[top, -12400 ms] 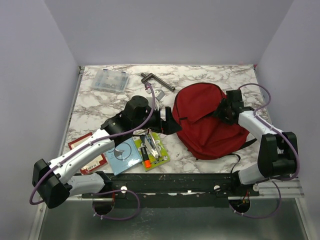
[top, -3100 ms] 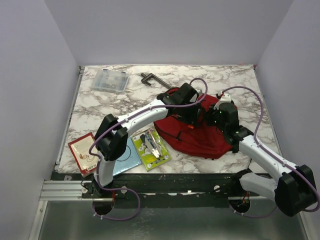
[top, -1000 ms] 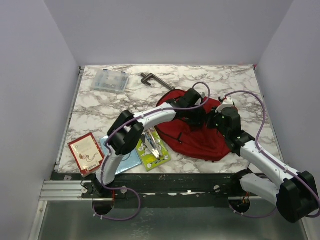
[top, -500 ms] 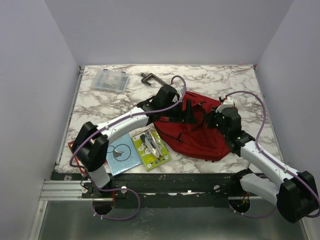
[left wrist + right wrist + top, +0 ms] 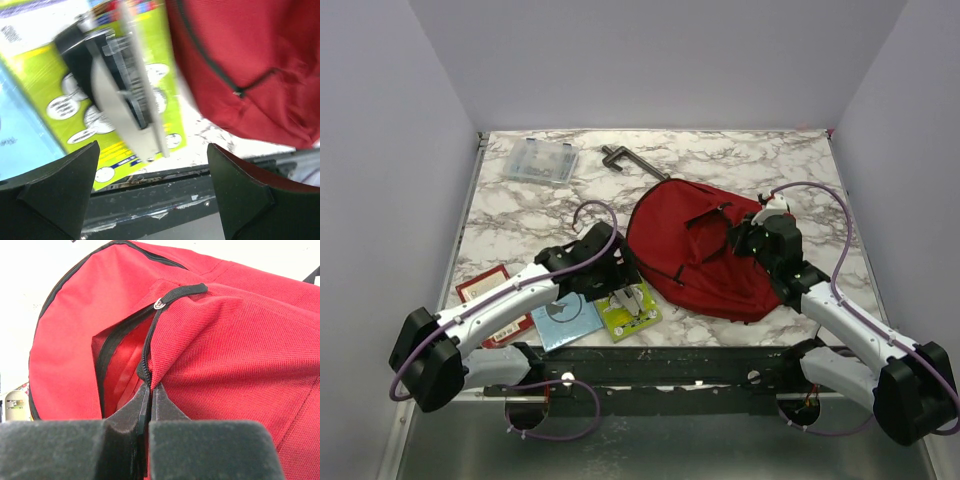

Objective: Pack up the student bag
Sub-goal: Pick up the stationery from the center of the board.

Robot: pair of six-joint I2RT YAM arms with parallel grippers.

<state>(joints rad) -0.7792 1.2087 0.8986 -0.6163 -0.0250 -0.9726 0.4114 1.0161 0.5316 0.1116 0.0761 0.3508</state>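
Note:
The stapler is next: my left gripper will turn in line with it and lower onto its grey end by the bar [image 5: 632,307] [image 5: 141,140].
The student bag [image 5: 695,262] is a red backpack lying at the table's centre right, its zip opening gaping toward the left. My right gripper [image 5: 741,240] is shut on the bag's zip edge [image 5: 150,371] and holds the opening's lip up. Red lining shows inside the opening [image 5: 120,375]. My left gripper [image 5: 618,281] hangs open just left of the bag, over a green card package [image 5: 630,310]. In the left wrist view its dark fingers [image 5: 60,185] stand wide apart with nothing between them, and a grey and black tool [image 5: 125,100] lies on the package [image 5: 65,107].
A clear plastic box [image 5: 538,160] and a dark metal clamp [image 5: 625,160] lie at the back. A blue card [image 5: 565,315] and a red booklet [image 5: 485,297] lie at the front left by the table's black front rail [image 5: 660,358].
My left arm has drawn back from the bag's opening toward the front left, and its gripper has opened. The right gripper has kept its hold on the zip edge.

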